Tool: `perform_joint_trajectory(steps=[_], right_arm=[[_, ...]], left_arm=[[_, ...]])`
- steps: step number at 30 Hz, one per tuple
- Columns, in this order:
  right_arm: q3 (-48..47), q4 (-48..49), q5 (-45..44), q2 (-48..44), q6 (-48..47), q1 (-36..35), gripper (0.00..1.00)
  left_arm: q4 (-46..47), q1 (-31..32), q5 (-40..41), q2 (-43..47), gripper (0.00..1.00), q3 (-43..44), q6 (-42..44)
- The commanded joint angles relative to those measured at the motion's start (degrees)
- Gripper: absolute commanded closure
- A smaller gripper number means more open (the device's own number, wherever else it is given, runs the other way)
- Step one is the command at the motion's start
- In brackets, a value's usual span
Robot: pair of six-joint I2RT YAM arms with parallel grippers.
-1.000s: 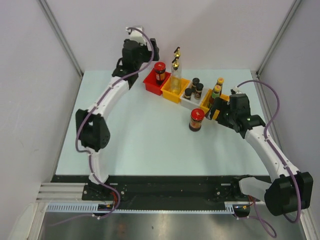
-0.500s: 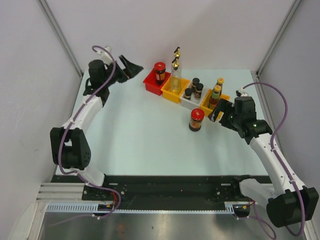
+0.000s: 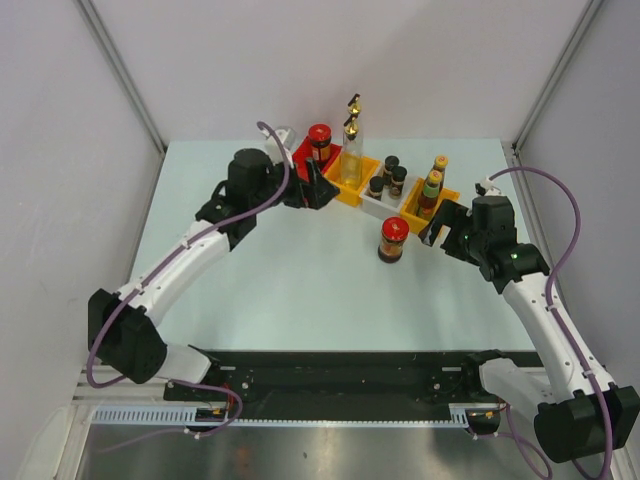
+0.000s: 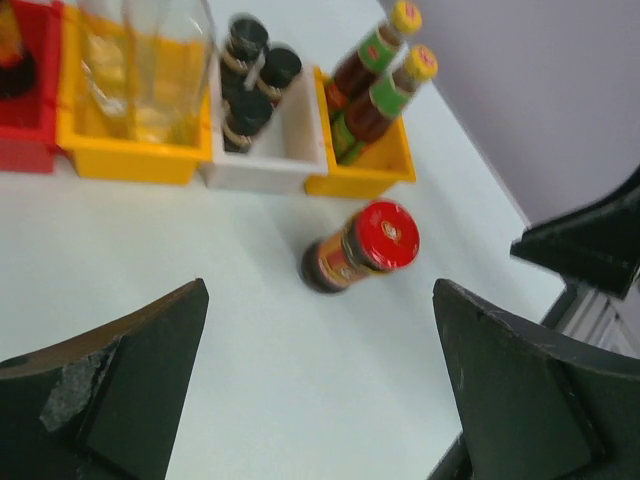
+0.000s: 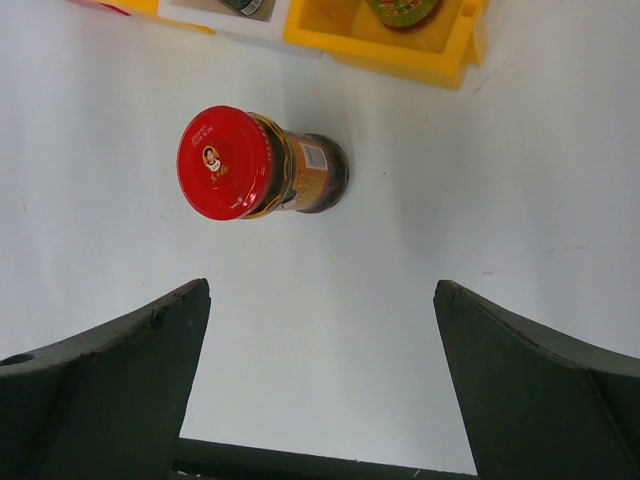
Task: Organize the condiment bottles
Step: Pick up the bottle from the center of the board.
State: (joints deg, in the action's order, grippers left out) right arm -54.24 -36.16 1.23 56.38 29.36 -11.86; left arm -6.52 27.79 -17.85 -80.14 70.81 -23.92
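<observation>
My left gripper should move across to the jar outside the bins and down over its red lid [image 3: 395, 229] [image 4: 388, 235], because the jar is below the gripper, to its right in the top view.
A red-lidded dark jar [image 3: 394, 240] stands alone on the table, in front of a row of bins; it also shows in the left wrist view [image 4: 360, 248] and the right wrist view [image 5: 260, 165]. Another red-lidded jar [image 3: 319, 141] stands in the red bin [image 3: 300, 156]. Two clear glass bottles [image 3: 351, 140] fill the yellow bin [image 4: 130, 160]. Black-capped shakers [image 4: 255, 80] stand in the white bin [image 4: 265, 172]. Two sauce bottles [image 4: 378, 85] stand in the orange bin [image 4: 372, 178]. My left gripper [image 3: 312, 190] is open and empty before the red and yellow bins. My right gripper [image 3: 440, 226] is open and empty, right of the lone jar.
The bins form a diagonal row at the back of the table [image 3: 290, 290]. Grey walls close in the left, back and right sides. My right gripper's dark body [image 4: 585, 245] shows at the right edge of the left wrist view.
My left arm has come forward from the back, just left of the red bin, to the front of the red and yellow bins. My right arm has barely moved. The lone jar stays put.
</observation>
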Motion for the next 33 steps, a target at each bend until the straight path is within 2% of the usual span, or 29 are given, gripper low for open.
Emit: perform_joint_trajectory(steps=[1, 9, 13, 21, 33], right_arm=[[-0.34, 0.66, -1.23, -0.57, -0.19, 0.26, 0.00], [-0.34, -1.19, -6.32, -1.10, -1.15, 0.34, 0.00], [-0.34, -2.68, -7.74, -1.53, -0.98, 1.66, 0.00], [-0.34, -4.00, -9.06, -2.85, -1.50, 3.51, 0.00], [-0.25, -4.88, -9.06, -2.94, -2.21, 4.39, 0.00]], left_arm=[[0.36, 6.30, 5.10, -0.54, 0.00, -2.16, 4.41], [6.16, 17.73, 10.89, -5.11, 0.01, -2.78, 9.24], [7.32, 21.33, 14.85, -10.20, 0.00, 0.98, 10.39], [3.19, 24.76, 20.22, -23.73, 0.00, 11.98, 14.08], [1.34, 25.82, 23.39, -32.97, 0.00, 19.27, 15.13]])
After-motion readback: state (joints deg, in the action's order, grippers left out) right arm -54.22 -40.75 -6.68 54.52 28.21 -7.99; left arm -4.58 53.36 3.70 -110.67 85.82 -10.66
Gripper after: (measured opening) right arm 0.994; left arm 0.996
